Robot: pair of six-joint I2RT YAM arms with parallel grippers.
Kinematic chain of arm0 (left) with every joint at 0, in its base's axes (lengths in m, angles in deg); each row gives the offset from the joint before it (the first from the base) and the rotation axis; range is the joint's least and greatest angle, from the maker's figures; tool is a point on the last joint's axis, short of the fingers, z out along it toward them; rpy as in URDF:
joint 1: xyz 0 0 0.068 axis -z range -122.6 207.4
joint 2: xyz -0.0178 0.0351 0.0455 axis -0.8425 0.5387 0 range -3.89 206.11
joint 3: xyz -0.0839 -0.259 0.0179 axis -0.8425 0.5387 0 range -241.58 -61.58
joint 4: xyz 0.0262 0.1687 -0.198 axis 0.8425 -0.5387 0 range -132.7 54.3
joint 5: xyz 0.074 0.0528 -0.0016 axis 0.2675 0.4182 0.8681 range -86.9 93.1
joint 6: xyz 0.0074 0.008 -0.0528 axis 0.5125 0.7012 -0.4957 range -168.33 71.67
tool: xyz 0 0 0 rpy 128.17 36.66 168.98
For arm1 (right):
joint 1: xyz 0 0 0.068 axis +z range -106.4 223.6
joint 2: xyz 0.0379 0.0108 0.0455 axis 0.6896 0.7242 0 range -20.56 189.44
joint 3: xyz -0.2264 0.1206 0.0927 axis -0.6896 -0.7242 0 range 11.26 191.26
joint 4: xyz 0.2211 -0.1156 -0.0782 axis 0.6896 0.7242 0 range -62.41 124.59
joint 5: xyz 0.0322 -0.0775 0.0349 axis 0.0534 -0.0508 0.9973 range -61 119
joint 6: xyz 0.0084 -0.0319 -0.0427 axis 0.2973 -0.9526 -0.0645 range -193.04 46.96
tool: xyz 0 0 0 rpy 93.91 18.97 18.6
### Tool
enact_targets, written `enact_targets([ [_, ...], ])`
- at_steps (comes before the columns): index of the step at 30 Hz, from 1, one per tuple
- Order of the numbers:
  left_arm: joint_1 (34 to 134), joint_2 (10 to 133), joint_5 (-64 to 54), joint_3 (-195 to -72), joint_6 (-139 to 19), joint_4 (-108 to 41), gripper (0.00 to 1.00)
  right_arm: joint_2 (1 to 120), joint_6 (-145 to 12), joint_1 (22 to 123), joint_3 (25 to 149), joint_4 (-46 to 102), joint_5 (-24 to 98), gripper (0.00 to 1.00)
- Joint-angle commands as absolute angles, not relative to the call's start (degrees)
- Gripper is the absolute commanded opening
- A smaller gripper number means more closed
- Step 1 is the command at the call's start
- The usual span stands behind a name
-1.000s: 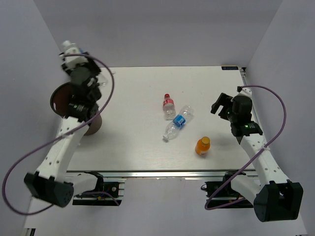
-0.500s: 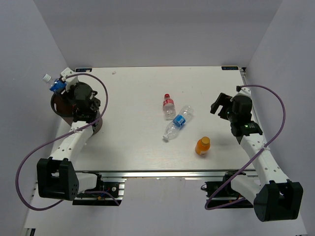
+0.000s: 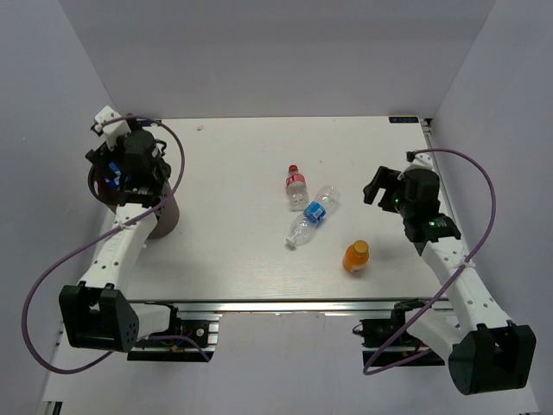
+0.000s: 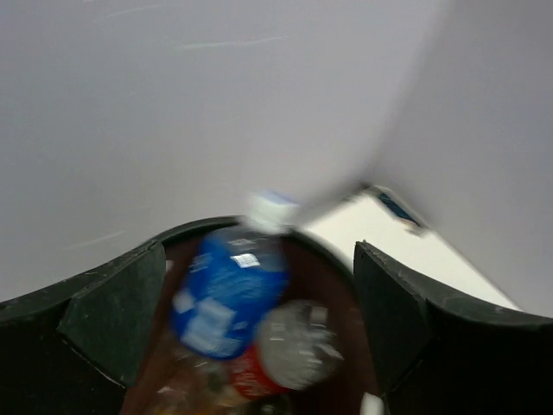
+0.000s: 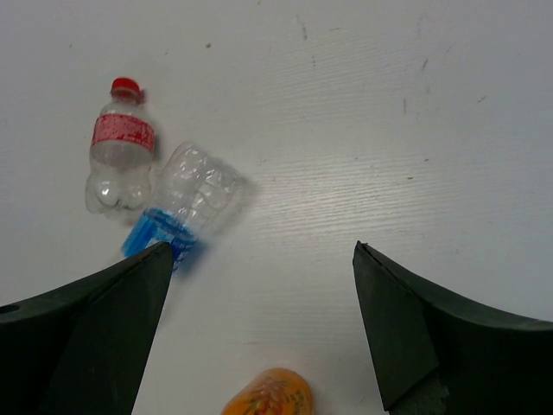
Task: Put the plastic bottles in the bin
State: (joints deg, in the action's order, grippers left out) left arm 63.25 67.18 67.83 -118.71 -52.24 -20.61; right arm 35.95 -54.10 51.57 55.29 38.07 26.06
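Observation:
The short orange bottle stands upright, clear of the others, so the robot's right gripper will next move back toward it and down around its capped top to close.
The dark brown bin stands at the table's left edge. My left gripper hangs open over its mouth. In the left wrist view the gripper is open, and a blurred blue-labelled bottle lies loose inside the bin above a red-labelled one. On the table lie a red-capped bottle, a clear blue-labelled bottle and a short orange bottle. My right gripper is open above the table to their right. Its wrist view shows the gripper empty, with the orange bottle just below.
The white table is walled in by pale panels at the back and both sides. The bin stands at the table's left edge, close to the left wall. The three loose bottles lie near the table's middle, between the two arms.
My left gripper has opened and let go of the blue-labelled bottle, which dropped into the bin. The left arm swung over the bin mouth. The right arm shifted slightly left.

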Motion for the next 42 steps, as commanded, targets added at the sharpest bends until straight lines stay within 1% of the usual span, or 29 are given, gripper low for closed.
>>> enact_targets([
  [1,63.20,65.90,45.80,-128.71,-64.05,-42.78,0.98,34.63,-56.60,56.94,58.98,43.83,23.13,0.89],
  [2,63.29,65.64,38.07,-130.56,-65.02,-45.78,0.98,34.63,-56.78,58.96,59.07,45.07,20.76,0.89],
  [3,63.38,65.20,22.94,-131.53,-66.43,-47.29,0.98,34.81,-56.95,63.42,59.07,46.39,16.22,0.89],
  [6,65.30,62.04,0.46,-127.87,-68.54,-41.69,0.98,36.29,-55.73,70.64,59.77,52.62,7.93,0.89],
  [9,70.39,60.80,-2.18,-125.84,-69.43,-40.36,0.98,37.62,-51.51,73.65,60.30,58.43,2.64,0.89],
  [10,73.72,60.97,-0.44,-125.13,-69.08,-40.80,0.98,37.79,-50.37,74.01,59.87,59.31,2.11,0.89],
  [13,78.21,62.64,1.60,-122.86,-68.55,-42.91,0.98,37.62,-48.17,76.03,58.29,61.43,3.25,0.90],
  [17,80.43,65.45,0.73,-119.51,-69.34,-43.35,0.98,36.92,-47.20,79.54,56.96,64.23,6.15,0.89],
  [20,81.13,66.86,0.46,-117.75,-69.60,-42.74,0.98,36.92,-44.92,79.90,57.05,66.61,5.45,0.88],
  [22,81.40,66.87,0.46,-116.52,-69.87,-41.95,0.98,37.18,-43.16,79.99,56.96,68.28,5.80,0.86],
  [25,81.40,67.04,0.98,-116.07,-69.95,-41.50,0.98,37.71,-42.19,79.99,55.56,68.99,7.64,0.80],
  [28,81.40,67.13,1.34,-115.72,-69.60,-41.24,0.98,37.80,-41.40,79.99,54.94,69.08,8.70,0.69],
  [29,81.40,67.13,0.99,-115.46,-69.43,-40.54,0.98,37.80,-41.14,79.99,54.94,69.25,8.70,0.64],
  [31,81.40,67.30,-0.94,-115.11,-69.08,-40.10,0.98,37.80,-40.96,79.99,54.85,69.25,8.87,0.56],
  [32,81.40,67.30,-1.82,-115.11,-68.64,-39.66,0.98,37.88,-40.87,79.99,54.76,69.25,8.96,0.55],
  [34,81.40,67.13,-4.80,-115.28,-67.94,-39.48,0.98,38.06,-40.87,79.99,54.76,69.08,8.79,0.46],
  [35,81.40,66.78,-5.34,-115.37,-67.32,-38.96,0.98,38.32,-40.70,79.99,54.94,69.43,8.70,0.38],
  [37,81.48,66.34,-6.65,-115.28,-66.27,-37.82,0.98,38.32,-40.26,79.99,55.38,69.78,8.70,0.32],
  [38,81.48,66.16,-7.09,-115.46,-65.92,-37.73,0.98,37.89,-40.17,79.99,55.55,70.13,8.61,0.25],
  [39,81.48,66.25,-7.88,-115.72,-65.48,-37.64,0.98,37.71,-40.08,79.99,55.73,70.13,8.52,0.23],
  [40,81.48,66.25,-11.46,-115.72,-63.99,-37.03,0.98,37.36,-40.17,79.99,56.43,70.22,8.35,0.22],
  [41,81.57,66.42,-14.10,-115.55,-63.11,-36.50,0.98,36.75,-41.12,79.99,56.96,70.31,8.87,0.17],
  [42,82.09,66.60,-17.18,-115.29,-61.71,-36.15,0.98,36.31,-41.92,79.99,57.74,70.22,9.40,0.17],
])
